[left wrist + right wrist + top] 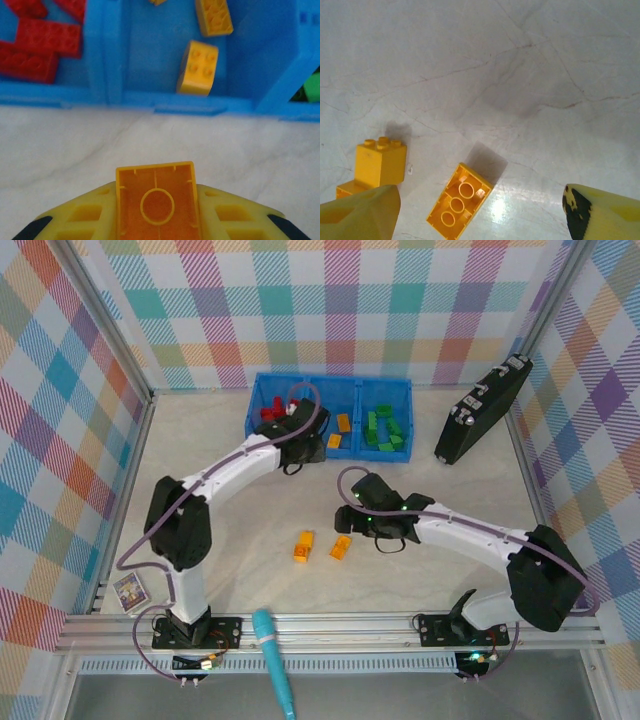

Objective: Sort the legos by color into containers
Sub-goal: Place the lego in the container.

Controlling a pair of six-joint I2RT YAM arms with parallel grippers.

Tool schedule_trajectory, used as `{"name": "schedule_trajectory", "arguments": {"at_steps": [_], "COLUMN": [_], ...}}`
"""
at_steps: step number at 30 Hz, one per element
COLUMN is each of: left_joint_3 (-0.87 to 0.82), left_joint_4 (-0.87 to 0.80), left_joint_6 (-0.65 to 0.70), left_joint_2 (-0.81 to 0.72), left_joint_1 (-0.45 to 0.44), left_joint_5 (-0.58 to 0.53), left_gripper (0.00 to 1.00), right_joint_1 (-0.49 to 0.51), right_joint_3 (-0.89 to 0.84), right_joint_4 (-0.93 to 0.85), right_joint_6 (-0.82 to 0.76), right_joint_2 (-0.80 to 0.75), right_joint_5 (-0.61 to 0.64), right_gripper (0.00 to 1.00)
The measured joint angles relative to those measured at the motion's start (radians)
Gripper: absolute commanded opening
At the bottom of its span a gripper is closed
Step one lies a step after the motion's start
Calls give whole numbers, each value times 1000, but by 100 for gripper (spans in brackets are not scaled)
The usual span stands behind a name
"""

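The matching middle section of the bin is further outward, so my left gripper needs to carry the yellow-orange lego over the front side of the bin next.
The blue three-compartment bin (330,379) stands at the back, holding red legos (270,413) on the left, yellow-orange legos (340,430) in the middle and green legos (385,428) on the right. My left gripper (300,437) hovers just in front of the bin's front wall (200,102), shut on a yellow-orange lego (156,200) whose hollow underside faces the camera. My right gripper (365,512) is open above the table. An upside-down yellow-orange lego (460,202) lies between its fingers (365,215), and a taller stacked yellow-orange lego (380,162) stands to the left.
A black case (482,410) leans at the back right. A teal marker (275,660) lies over the front rail, and a small card (130,590) sits at the front left. Plaid walls close in three sides.
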Motion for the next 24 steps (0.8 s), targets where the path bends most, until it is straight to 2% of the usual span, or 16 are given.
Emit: {"name": "schedule_trajectory", "arguments": {"at_steps": [8, 12, 19, 24], "left_joint_3": [197, 309, 481, 525], "left_joint_4": [89, 98, 110, 109], "left_joint_6": [71, 112, 142, 152], "left_joint_2": [233, 323, 439, 465], "left_joint_1": [0, 7, 44, 72], "left_joint_5": [-47, -72, -77, -74], "left_gripper": [17, 25, 46, 48], "right_joint_1": [79, 106, 146, 173], "right_joint_3": [10, 10, 13, 48], "right_joint_4": [-56, -72, -75, -75], "right_joint_6": [90, 150, 260, 307], "right_joint_2": [0, 2, 56, 134], "right_joint_5": [54, 78, 90, 90], "right_gripper": [81, 80, 80, 80]}}
